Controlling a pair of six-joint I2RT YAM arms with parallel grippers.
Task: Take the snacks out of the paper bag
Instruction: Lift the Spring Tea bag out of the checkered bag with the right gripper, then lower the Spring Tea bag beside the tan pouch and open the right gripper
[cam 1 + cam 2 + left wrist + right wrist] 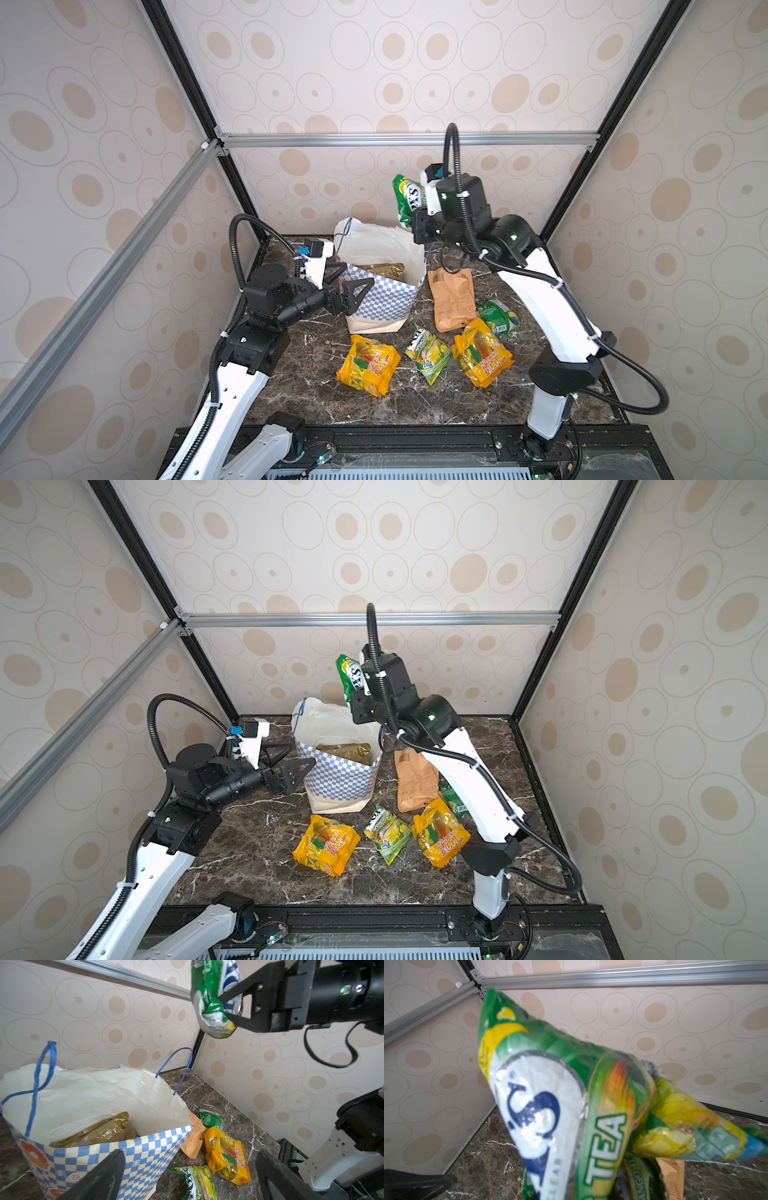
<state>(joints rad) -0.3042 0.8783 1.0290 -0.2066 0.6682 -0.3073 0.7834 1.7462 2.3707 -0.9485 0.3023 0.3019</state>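
Observation:
The right gripper swings clear of the bag next, lowers and releases the packet on the bare marble beside the tan-orange pouch (451,299) below, which lies free of packets.
The paper bag (386,299) (340,781) (83,1093) stands upright at the back of the marble table with its mouth wide. A gold-brown foil bag (384,270) (97,1131) lies inside it. My right gripper (412,216) (223,1006) hangs above the bag's far right corner, shut on a green-yellow packet (406,199) (347,675) (550,1095). My left gripper (358,274) (301,754) (190,1154) is open and empty at the bag's left chequered side. On the table lie two yellow-orange packets (368,365) (482,353), a green-yellow packet (428,353), a green one (498,316) and a tan-orange pouch (451,299).
Patterned walls close in the table on the left, back and right, with an aluminium bar (407,139) across the back. A black rail (415,436) runs along the front edge. The loose packets fill the table to the right of and in front of the bag.

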